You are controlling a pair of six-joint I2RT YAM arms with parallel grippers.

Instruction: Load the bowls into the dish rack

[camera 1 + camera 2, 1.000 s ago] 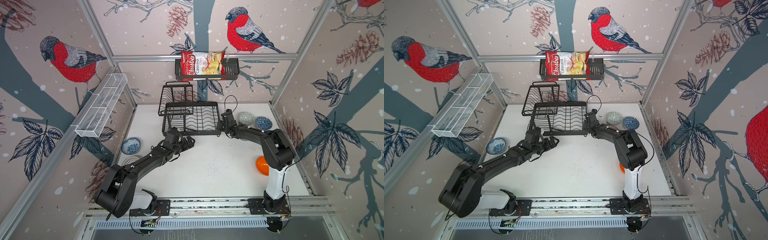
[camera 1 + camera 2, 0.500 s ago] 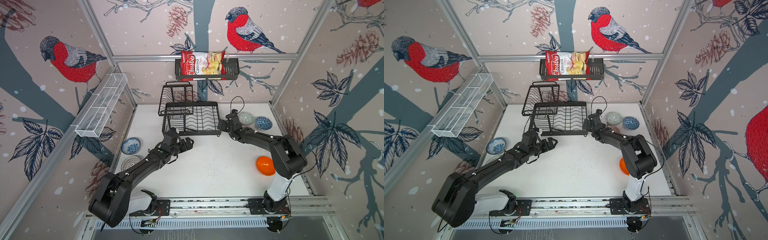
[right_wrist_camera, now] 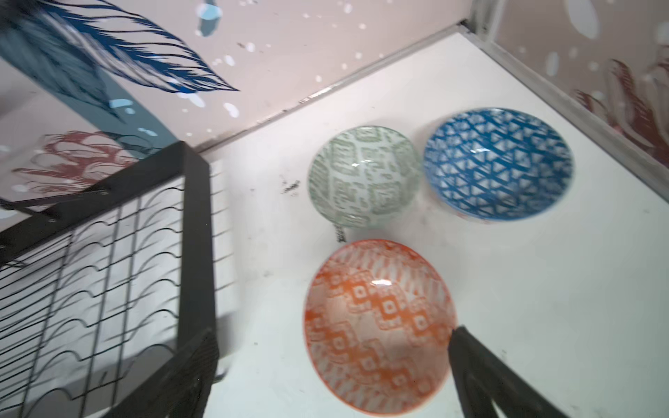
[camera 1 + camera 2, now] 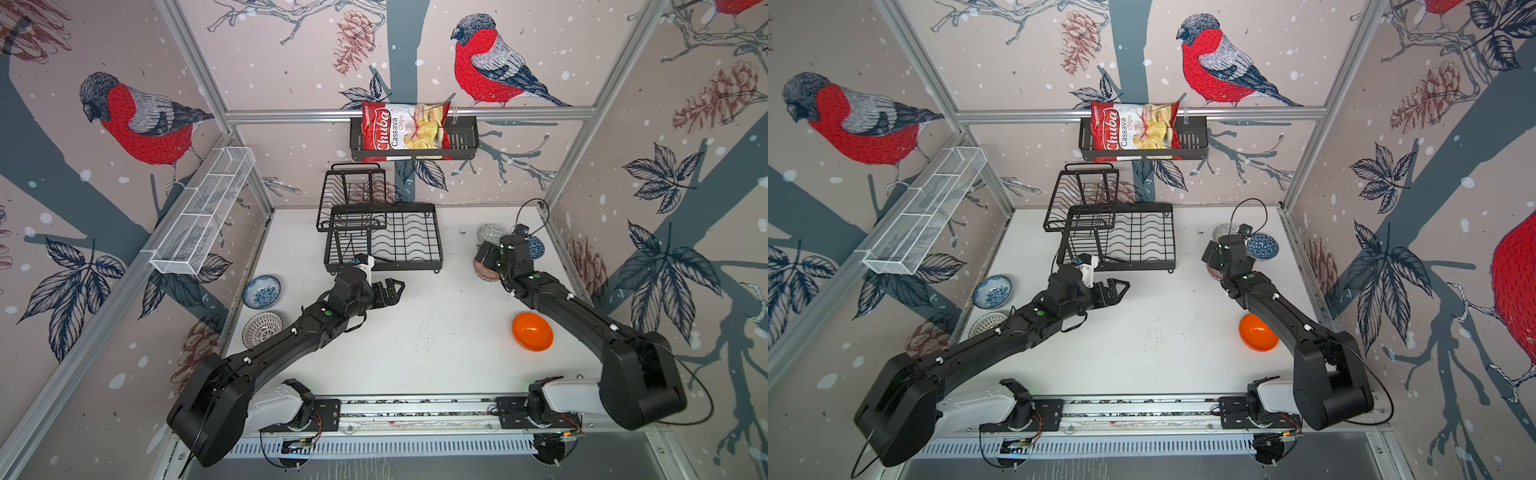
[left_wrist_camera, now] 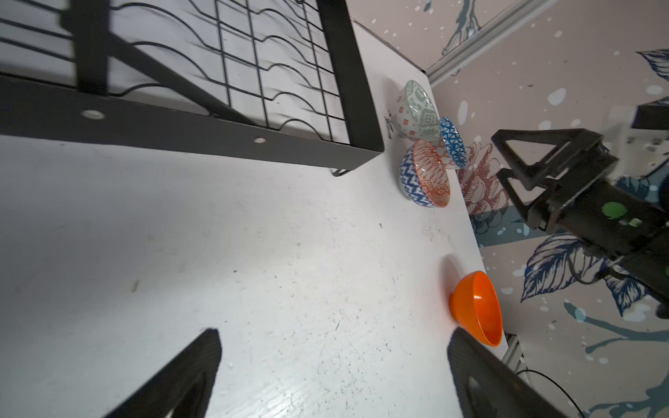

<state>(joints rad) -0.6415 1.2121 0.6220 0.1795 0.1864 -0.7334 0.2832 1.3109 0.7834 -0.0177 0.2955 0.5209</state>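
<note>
The tabletop is bare on the salmon bowl's side away from the rack, so a finger has room there. My right gripper will go down onto the salmon bowl's rim (image 3: 451,321) there next.
The black wire dish rack (image 4: 436,237) stands empty at the back middle. My right gripper (image 3: 333,334) hangs open above the salmon bowl (image 3: 376,325), touching nothing. Behind that bowl sit the grey-green bowl (image 3: 364,175) and the blue geometric bowl (image 3: 497,163). The orange bowl (image 4: 532,331) stands upright near the right wall. At the left wall are a blue-white floral bowl (image 4: 262,291) and a white radial-pattern bowl (image 4: 262,329). My left gripper (image 4: 395,291) is open and empty over bare table, in front of the rack.
A black basket (image 4: 461,141) with a chips bag (image 4: 403,131) hangs on the back wall. A long white mesh tray (image 4: 199,220) runs along the left wall. Walls close in on three sides, and the arm bases sit on a front rail (image 4: 415,409).
My right gripper has swung right from the rack's front corner to above the salmon bowl, and its jaws have opened wider. The left gripper shifted slightly. The orange bowl is now uncovered.
</note>
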